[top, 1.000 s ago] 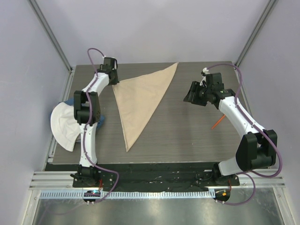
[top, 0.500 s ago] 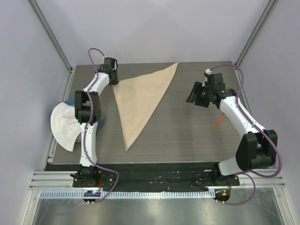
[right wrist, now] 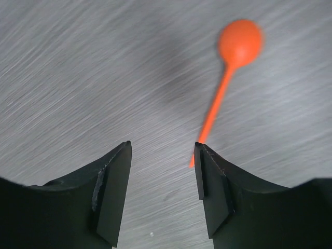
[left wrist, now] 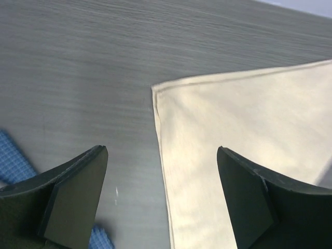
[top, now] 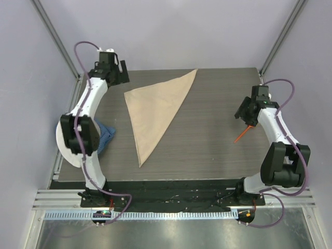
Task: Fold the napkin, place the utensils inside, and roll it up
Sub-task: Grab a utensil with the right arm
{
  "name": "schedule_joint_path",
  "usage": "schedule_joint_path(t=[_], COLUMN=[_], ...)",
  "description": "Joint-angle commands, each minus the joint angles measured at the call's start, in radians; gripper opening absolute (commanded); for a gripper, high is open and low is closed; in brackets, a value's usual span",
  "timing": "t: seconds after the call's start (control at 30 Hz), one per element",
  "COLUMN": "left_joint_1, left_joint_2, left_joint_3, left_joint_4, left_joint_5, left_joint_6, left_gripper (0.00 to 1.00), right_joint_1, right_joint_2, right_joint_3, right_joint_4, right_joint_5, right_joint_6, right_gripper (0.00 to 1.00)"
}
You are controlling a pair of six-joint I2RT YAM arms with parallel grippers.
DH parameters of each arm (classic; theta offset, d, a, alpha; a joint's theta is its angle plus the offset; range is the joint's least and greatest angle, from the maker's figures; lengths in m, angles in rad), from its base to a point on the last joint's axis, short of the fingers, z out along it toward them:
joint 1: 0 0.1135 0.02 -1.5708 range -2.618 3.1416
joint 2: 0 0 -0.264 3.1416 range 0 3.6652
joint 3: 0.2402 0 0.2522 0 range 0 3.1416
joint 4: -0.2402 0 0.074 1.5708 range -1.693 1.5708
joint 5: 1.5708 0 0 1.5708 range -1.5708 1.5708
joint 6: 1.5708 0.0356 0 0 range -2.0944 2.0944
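Note:
The spoon's handle (top: 245, 133) (right wrist: 213, 110) lies off toward one fingertip. I need to move my right gripper to the right in its wrist view and lower it to close there.
The napkin (top: 155, 109) lies folded into a beige triangle on the table, one corner pointing to the far right and one toward the near edge. My left gripper (top: 122, 72) hangs open above its far-left corner. In the left wrist view that napkin (left wrist: 244, 129) corner lies between the open left gripper (left wrist: 162, 150) fingers, untouched. An orange utensil (top: 241, 136), a spoon (right wrist: 228, 72), lies on the right side of the table. My right gripper (top: 241, 112) hovers open just over its handle end; the right gripper (right wrist: 162, 145) holds nothing.
A blue cloth (top: 105, 136) and a white object (top: 62, 144) sit at the table's left edge, partly behind the left arm. The blue cloth (left wrist: 13, 161) shows at the left wrist view's lower left. Grey walls and metal posts enclose the table.
The left gripper opened, let go of the napkin's far-left corner and rose back to the left. The right arm swung right, toward the orange utensil.

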Motion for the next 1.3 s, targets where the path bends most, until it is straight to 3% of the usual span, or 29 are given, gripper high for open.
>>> schedule_joint_path(t=[0.0,0.07,0.27,0.77,1.03,1.13,1.2,1.27], left_joint_1=[-0.004,-0.007,-0.007,-0.009,-0.009,-0.01,-0.01,-0.01], left_joint_2=[-0.233,-0.316,-0.435,-0.434,-0.449,-0.457,-0.463,-0.466], left_joint_3=[-0.21,-0.324,-0.477,-0.496,-0.501,-0.502,-0.502,-0.501], left_joint_4=[-0.003,0.004,0.045,0.038,0.037,0.037,0.037,0.037], left_joint_5=[0.055,0.076,0.13,0.221,0.216,0.218,0.219,0.224], left_joint_6=[-0.081,-0.086,-0.081,-0.106,-0.1,-0.1,-0.1,-0.101], left_gripper=[0.91,0.91,0.91,0.89,0.89,0.89,0.89,0.89], right_joint_1=[-0.071,-0.09,-0.11,-0.11,-0.124,-0.127,-0.127,-0.111], right_joint_2=[0.035,0.07,0.173,0.308,0.349,0.358,0.352,0.339], right_joint_3=[-0.006,0.0,-0.014,-0.035,-0.028,-0.02,-0.017,-0.017], right_joint_4=[0.021,0.031,0.072,0.144,0.173,0.184,0.185,0.182], right_joint_5=[0.098,0.115,0.127,0.228,0.268,0.262,0.2,0.164], right_joint_6=[0.013,0.01,0.013,0.0,-0.032,-0.044,-0.049,-0.037], right_gripper=[0.58,0.57,0.54,0.46,0.37,0.24,0.04,0.01])
